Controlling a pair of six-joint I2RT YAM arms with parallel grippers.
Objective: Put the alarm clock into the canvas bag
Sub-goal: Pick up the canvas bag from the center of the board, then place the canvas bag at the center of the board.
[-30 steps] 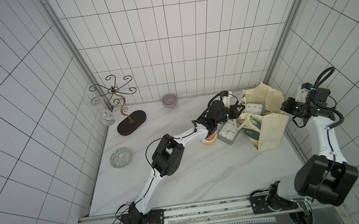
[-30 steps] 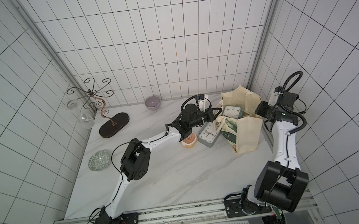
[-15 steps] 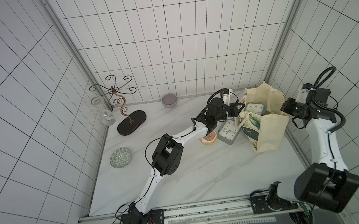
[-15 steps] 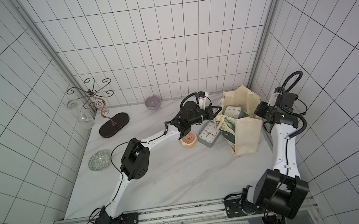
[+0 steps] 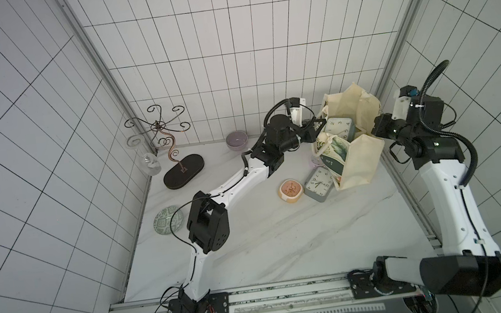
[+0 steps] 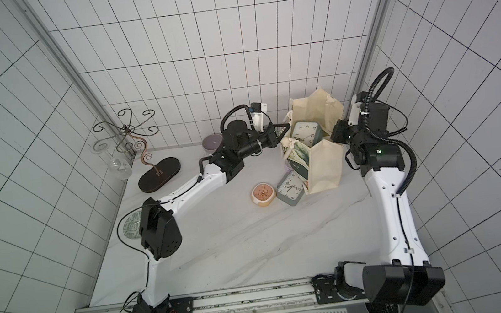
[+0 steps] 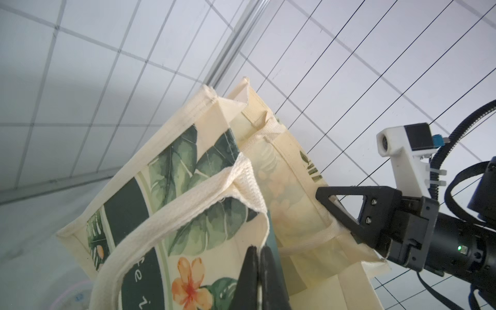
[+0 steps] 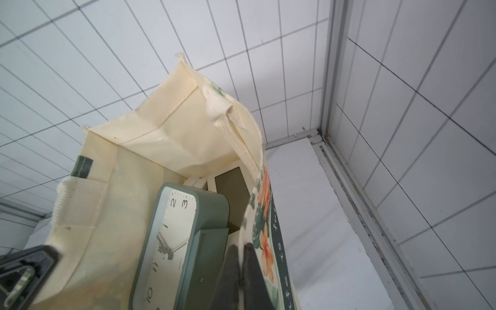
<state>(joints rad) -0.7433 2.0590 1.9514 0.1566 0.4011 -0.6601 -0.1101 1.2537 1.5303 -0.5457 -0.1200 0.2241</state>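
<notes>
The robot's left gripper needs to carry the near rim of the bag toward the wire stand and let go of it over the bare tabletop, clear of clocks, between the gripper and the stand.
The cream canvas bag [image 5: 359,156] with its leaf and flower print hangs lifted between the grippers at the back right, mouth open, in both top views. A green alarm clock [image 5: 339,126] sits inside it, its white dial also in the right wrist view [image 8: 174,241]. My left gripper [image 7: 259,251] is shut on the near rim of the bag [image 7: 188,193]. On the opposite rim my right gripper [image 8: 243,248] is shut too. In a top view the left gripper [image 5: 320,119] and right gripper [image 5: 373,129] flank the mouth.
A grey alarm clock [image 5: 320,184] lies on the table against the bag's front, next to a small cream and pink tub [image 5: 290,191]. A lilac bowl [image 5: 236,140], a wire stand [image 5: 177,163], a glass [image 5: 149,162] and a green dish [image 5: 168,220] stand to the left.
Both grippers have risen with the bag's rim, so the whole bag is now off the table. The left arm has moved clear of the small round cream and pink tub.
</notes>
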